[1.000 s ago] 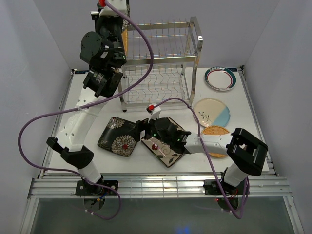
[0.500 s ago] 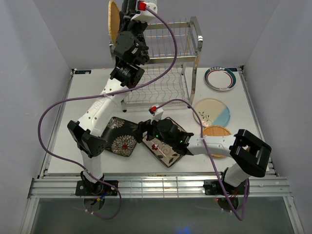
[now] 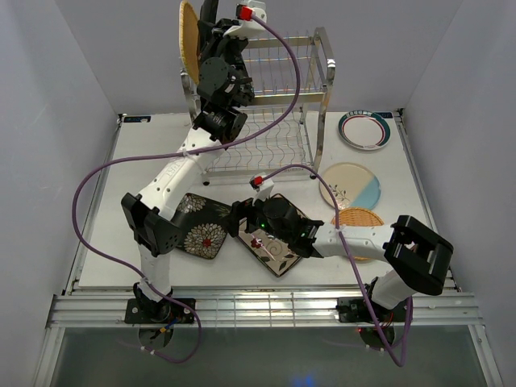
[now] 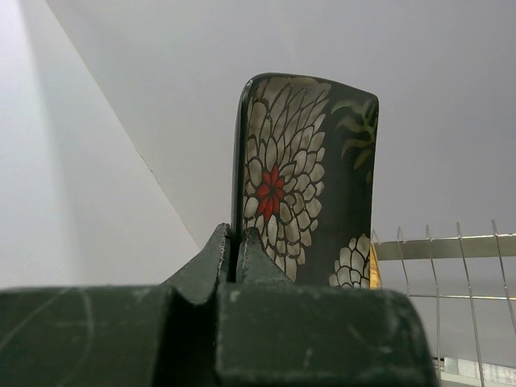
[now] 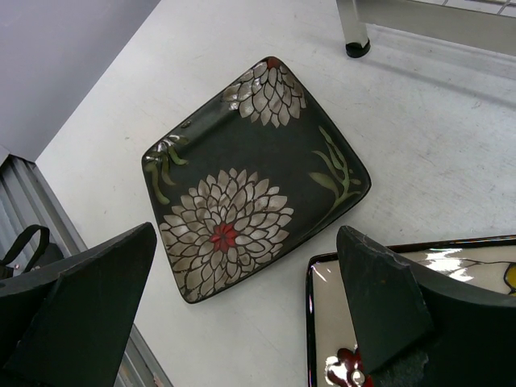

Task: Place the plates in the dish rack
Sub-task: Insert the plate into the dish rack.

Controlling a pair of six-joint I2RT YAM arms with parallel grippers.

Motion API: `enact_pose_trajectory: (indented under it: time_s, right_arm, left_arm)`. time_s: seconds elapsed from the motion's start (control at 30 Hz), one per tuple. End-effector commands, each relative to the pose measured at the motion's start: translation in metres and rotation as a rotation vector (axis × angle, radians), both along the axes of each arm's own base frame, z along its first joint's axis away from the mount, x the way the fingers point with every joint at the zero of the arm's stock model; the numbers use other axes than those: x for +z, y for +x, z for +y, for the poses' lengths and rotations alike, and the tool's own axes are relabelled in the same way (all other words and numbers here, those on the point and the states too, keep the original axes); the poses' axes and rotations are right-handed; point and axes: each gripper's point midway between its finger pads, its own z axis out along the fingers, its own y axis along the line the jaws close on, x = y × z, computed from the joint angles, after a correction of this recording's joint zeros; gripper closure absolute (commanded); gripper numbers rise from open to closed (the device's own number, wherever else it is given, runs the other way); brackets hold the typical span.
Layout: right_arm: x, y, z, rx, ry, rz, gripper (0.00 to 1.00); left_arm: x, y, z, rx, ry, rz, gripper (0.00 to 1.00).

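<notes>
The black plate moves away from the woven plate and down next, and my left gripper sets it between the rack's wires.
My left gripper [image 4: 235,242] is shut on the lower edge of a black square plate with white flowers [image 4: 310,169], held upright. In the top view that gripper [image 3: 210,19] is raised over the top left corner of the dish rack [image 3: 270,89], beside a woven orange-tan plate [image 3: 188,40] standing on edge there. A second black flowered plate [image 5: 250,173] lies flat on the table [image 3: 129,161]. My right gripper [image 5: 234,322] hovers open and empty above the gap between it and the cream floral square plate [image 5: 339,339].
A teal-rimmed white plate [image 3: 364,129], a cream-blue plate [image 3: 351,185] and a woven orange-tan plate [image 3: 357,216] lie at the right, the last partly under my right arm. The table's front edge runs close to the black plate [image 3: 196,228].
The left arm has swung down and to the right, from beside the rack's left side to above its top left corner. The right arm has barely shifted.
</notes>
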Motion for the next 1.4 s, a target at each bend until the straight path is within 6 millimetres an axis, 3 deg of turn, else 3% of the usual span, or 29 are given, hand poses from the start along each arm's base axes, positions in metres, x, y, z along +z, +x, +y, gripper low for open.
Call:
enact_pose_trajectory:
  time_s: [0.0, 1.0, 1.37]
  right_arm:
    - [0.019, 0.005, -0.002, -0.024, 0.054, -0.031, 0.02]
    - [0.019, 0.004, -0.014, -0.027, 0.068, -0.035, 0.02]
    - [0.018, 0.004, -0.016, -0.029, 0.070, -0.034, 0.02]
  left_arm:
    - [0.058, -0.039, 0.023, -0.017, -0.101, -0.188, 1.00]
    - [0.010, -0.018, -0.005, -0.007, -0.107, -0.074, 1.00]
    - [-0.009, -0.006, 0.004, 0.000, -0.110, -0.036, 1.00]
